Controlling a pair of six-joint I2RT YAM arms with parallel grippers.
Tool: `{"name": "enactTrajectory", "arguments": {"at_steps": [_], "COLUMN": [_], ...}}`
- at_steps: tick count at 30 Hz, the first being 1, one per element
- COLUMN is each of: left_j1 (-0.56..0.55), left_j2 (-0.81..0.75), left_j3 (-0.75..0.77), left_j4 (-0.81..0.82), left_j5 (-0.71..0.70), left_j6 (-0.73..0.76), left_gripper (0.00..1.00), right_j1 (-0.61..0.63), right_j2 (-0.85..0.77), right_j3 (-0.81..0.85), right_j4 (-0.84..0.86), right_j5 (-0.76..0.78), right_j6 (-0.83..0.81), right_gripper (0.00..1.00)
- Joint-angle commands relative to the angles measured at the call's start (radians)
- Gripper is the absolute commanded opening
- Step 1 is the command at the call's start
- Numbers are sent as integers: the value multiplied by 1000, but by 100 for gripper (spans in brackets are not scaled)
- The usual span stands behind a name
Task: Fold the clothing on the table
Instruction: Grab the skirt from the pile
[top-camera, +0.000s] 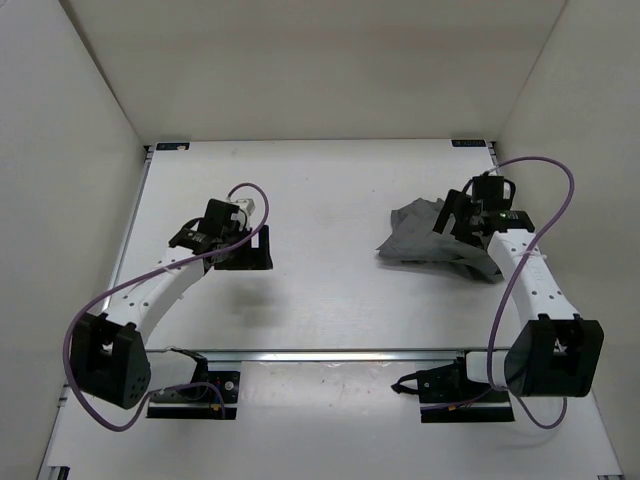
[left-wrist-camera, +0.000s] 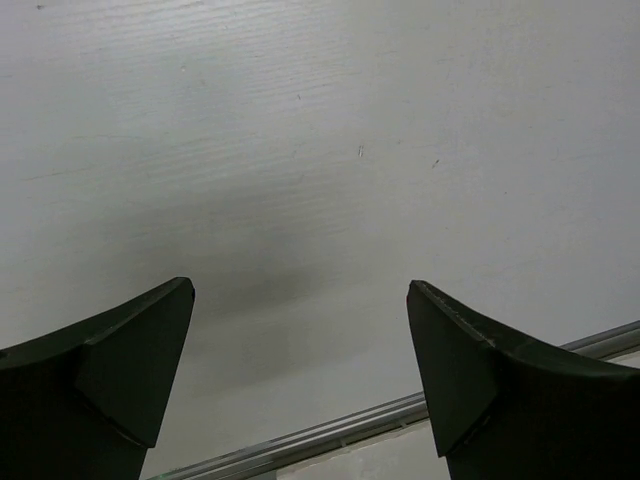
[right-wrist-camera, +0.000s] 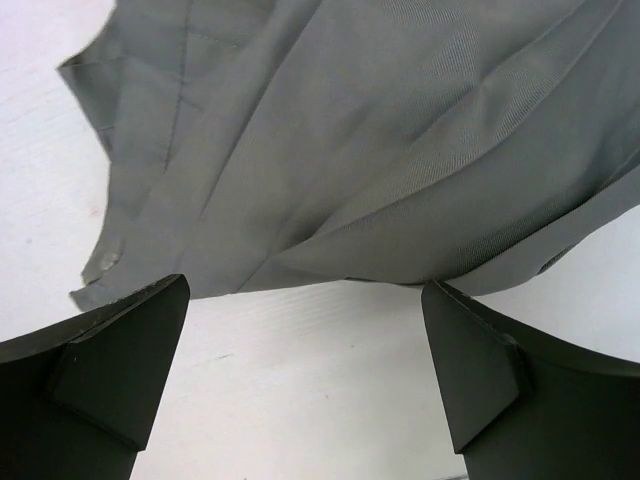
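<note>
My right gripper moves down and slightly outward onto the heap's middle folds next, since the fabric lies below it and just beyond its open fingers.
The clothing (top-camera: 420, 242) is a dark grey, wrinkled heap on the right half of the white table (top-camera: 320, 200). My right gripper (top-camera: 456, 222) hovers over the heap's right part. In the right wrist view the clothing (right-wrist-camera: 350, 150) fills the upper frame. The right gripper (right-wrist-camera: 306, 285) is open, with bare table between its fingers and the fabric's edge just beyond the tips. My left gripper (top-camera: 245, 260) hangs over bare table on the left, well away from the garment. In its own view the left gripper (left-wrist-camera: 300, 290) is open and holds nothing.
A thin metal rail (top-camera: 330, 353) crosses the table near the arm bases, and it also shows as the rail (left-wrist-camera: 400, 412) low in the left wrist view. White walls (top-camera: 80, 150) close in the left, back and right sides.
</note>
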Motion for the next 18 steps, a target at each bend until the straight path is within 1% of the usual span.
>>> {"name": "enactTrajectory", "arguments": {"at_steps": [1, 2, 6, 9, 10, 12, 15, 18], "left_j1": [17, 11, 11, 6, 8, 12, 9, 9], "left_j2": [-56, -64, -77, -91, -91, -97, -99, -96], "left_j3": [23, 23, 11, 2, 3, 2, 0, -6], "left_j4": [0, 1, 4, 6, 14, -2, -5, 0], "left_j5": [-19, -20, -16, -17, -16, -10, -6, 0], "left_j6": [10, 9, 12, 12, 15, 18, 13, 12], "left_gripper": [99, 99, 99, 99, 98, 99, 99, 98], "right_j1": [-4, -16, -43, -45, -44, -34, -28, -1], "right_j2": [37, 80, 149, 250, 270, 365, 464, 508], "right_j3": [21, 43, 77, 129, 143, 191, 264, 262], "right_j4": [35, 32, 83, 104, 103, 85, 23, 32], "right_j5": [60, 68, 92, 111, 126, 123, 154, 166], "right_j6": [20, 15, -8, -9, -6, -8, 21, 20], "right_gripper": [99, 100, 99, 99, 99, 99, 99, 98]}}
